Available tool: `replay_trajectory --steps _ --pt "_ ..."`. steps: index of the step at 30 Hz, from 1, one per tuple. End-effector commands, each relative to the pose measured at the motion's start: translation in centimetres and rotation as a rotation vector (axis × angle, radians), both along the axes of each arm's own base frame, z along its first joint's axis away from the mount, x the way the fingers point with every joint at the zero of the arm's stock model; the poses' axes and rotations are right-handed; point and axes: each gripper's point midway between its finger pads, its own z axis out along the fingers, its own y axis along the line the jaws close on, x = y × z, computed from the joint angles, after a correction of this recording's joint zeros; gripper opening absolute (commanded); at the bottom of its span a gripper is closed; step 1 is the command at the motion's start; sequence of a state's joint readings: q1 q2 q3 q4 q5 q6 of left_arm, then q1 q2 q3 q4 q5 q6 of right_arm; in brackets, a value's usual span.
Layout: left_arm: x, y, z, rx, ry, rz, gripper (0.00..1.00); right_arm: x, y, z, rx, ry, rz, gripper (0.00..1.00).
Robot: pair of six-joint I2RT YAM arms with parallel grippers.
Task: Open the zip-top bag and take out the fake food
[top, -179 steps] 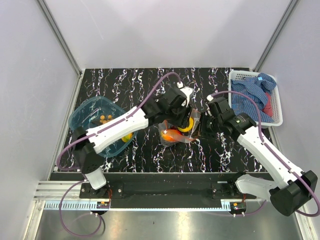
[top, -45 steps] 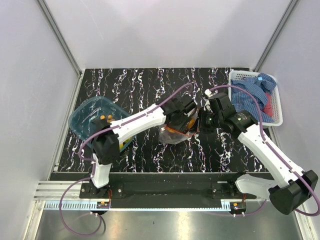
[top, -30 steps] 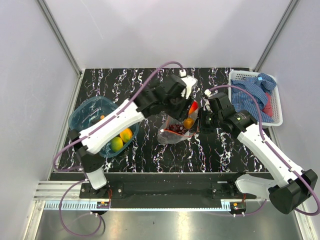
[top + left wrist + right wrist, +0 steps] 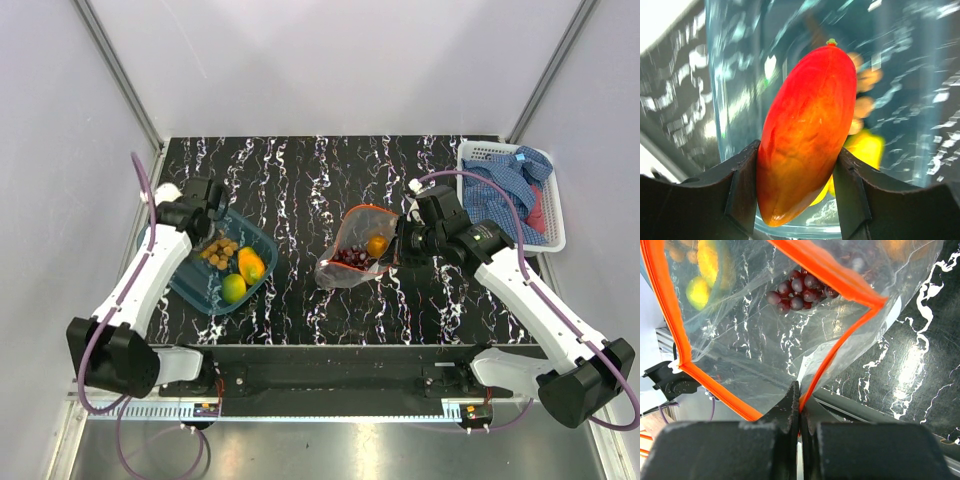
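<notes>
I will next lower my left gripper into the tub (image 4: 180, 275) and release the mango-shaped fruit on the tub's bare bottom beside the yellow-green one, as that spot is below it.
The clear zip-top bag (image 4: 352, 250) stands open mid-table, its orange-red zip strip (image 4: 832, 272) spread wide. Dark purple grapes (image 4: 797, 290) and an orange (image 4: 377, 245) lie inside. My right gripper (image 4: 800, 395) is shut on the bag's zip strip at its right edge; it also shows in the top view (image 4: 402, 245). My left gripper (image 4: 795, 185) is shut on a red-orange mango-shaped fruit (image 4: 805, 130) and holds it over the blue tub (image 4: 180, 275). The tub holds tan balls (image 4: 218, 250), an orange-yellow fruit (image 4: 250, 265) and a yellow-green fruit (image 4: 233, 288).
A white basket (image 4: 555, 235) with a blue checked cloth (image 4: 505, 185) sits at the back right. Grey walls close in the black marbled table (image 4: 290, 180) on three sides.
My left arm has swung from above the bag to the blue tub on the left, carrying the red-orange fruit. My right gripper has kept its hold on the bag.
</notes>
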State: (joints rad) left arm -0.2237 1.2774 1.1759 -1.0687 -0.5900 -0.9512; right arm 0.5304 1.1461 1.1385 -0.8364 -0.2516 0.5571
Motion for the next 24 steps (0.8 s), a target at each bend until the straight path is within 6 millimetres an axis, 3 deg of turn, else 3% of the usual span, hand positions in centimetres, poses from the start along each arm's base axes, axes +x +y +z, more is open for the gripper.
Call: replay_trajectory --steps 1,7,13,17,18,21,24 --pt "-1.3 -1.5 -3.6 -0.197 0.065 0.149 0.06 0.2 0.1 0.1 -0.004 -0.006 0.004 0.0" --pt "-2.4 -1.0 -6.8 -0.189 0.129 0.259 0.13 0.2 0.1 0.2 -0.003 -0.013 0.005 0.0" --pt "-3.1 -0.6 -9.7 -0.162 0.21 0.268 0.31 0.2 -0.1 0.4 -0.007 -0.026 0.003 0.0" --pt "-3.4 -0.4 -10.7 -0.158 0.232 0.272 0.55 0.2 -0.2 0.5 -0.009 -0.031 0.002 0.0" --pt "-3.4 -0.6 -10.7 -0.167 0.231 0.266 0.7 0.3 -0.2 0.4 -0.011 -0.031 0.001 0.0" --pt "-3.0 -0.9 -10.5 -0.182 0.221 0.244 0.95 0.4 -0.1 0.4 -0.01 -0.03 0.001 0.0" --pt "-2.2 -1.3 -9.5 -0.205 0.196 0.214 0.99 0.4 0.0 0.3 -0.011 -0.024 0.007 0.0"
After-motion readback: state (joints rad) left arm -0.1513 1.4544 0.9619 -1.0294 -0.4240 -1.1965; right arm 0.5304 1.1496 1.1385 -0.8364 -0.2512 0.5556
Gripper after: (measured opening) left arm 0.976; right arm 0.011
